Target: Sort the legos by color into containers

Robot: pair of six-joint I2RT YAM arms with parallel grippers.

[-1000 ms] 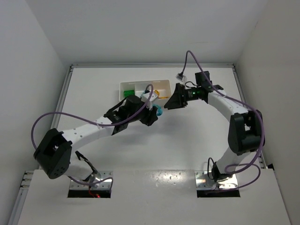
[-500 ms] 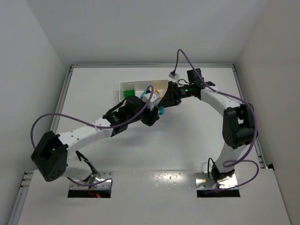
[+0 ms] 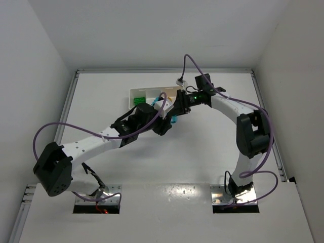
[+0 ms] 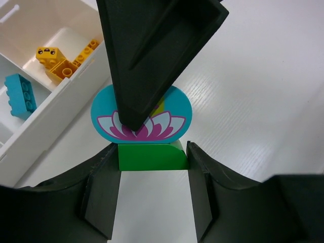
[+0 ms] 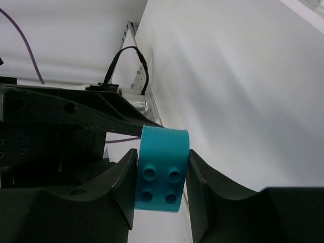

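Note:
The robot's left gripper will next move away from the cyan-blue lego (image 4: 104,114), outward to the left in the top view, over the compartment where green legos lie.
My left gripper (image 4: 152,152) is shut on a green lego (image 4: 147,161) just beside the white tray (image 4: 55,109). A cyan-blue rounded lego (image 4: 104,114) with a lotus print sits on top of the green one. My right gripper (image 5: 162,174) is shut on that cyan-blue lego (image 5: 162,169), whose four studs face its camera; one of its fingers (image 4: 152,50) crosses the left wrist view. In the top view both grippers meet at the cyan piece (image 3: 173,120), in front of the containers (image 3: 139,92).
One tray compartment holds yellow-orange legos (image 4: 61,63) and the one beside it a cyan-blue brick (image 4: 21,93). Green legos (image 3: 137,101) lie in the tray's left compartment. The left arm's body (image 5: 50,126) fills the left of the right wrist view.
My right arm has swung left to meet the left gripper, and its jaws have closed on the cyan-blue lego. The left arm has barely moved.

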